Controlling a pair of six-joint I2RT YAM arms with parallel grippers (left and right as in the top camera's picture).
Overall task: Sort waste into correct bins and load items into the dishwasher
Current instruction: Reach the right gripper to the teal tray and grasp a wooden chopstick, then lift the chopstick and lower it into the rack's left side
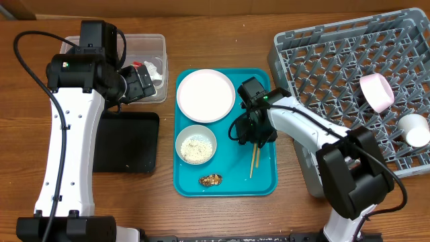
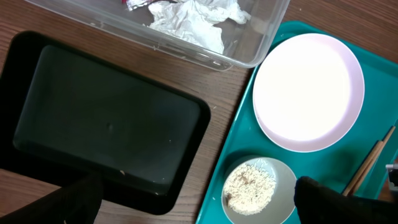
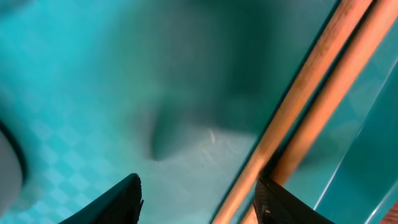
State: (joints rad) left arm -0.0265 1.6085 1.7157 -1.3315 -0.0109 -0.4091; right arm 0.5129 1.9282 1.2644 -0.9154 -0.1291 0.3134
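The inner wooden chopstick (image 1: 254,156) is off-center, to the right in the wrist view, so I need to move my right gripper that way to center it between my fingers.
The clear tub (image 1: 153,42) holds a crumpled white napkin (image 2: 193,22) and a red wrapper (image 2: 134,3). The black tray (image 2: 106,124) lies beside it. My left gripper (image 2: 193,208) is open and empty, hovering high near the front edge of the clear tub. The pink-white plate (image 1: 205,95), the rice bowl (image 1: 196,144), a brown scrap (image 1: 211,179) and two chopsticks (image 1: 254,161) lie on the teal tray (image 1: 265,183). My right gripper (image 3: 199,202) is open and low over the tray, with the chopsticks (image 3: 305,99) at its right finger.
The grey dish rack (image 1: 322,60) stands at the right and holds a pink bowl (image 1: 376,92) and a white cup (image 1: 413,130). The wooden table surrounds the trays. A black cable loops near the left arm.
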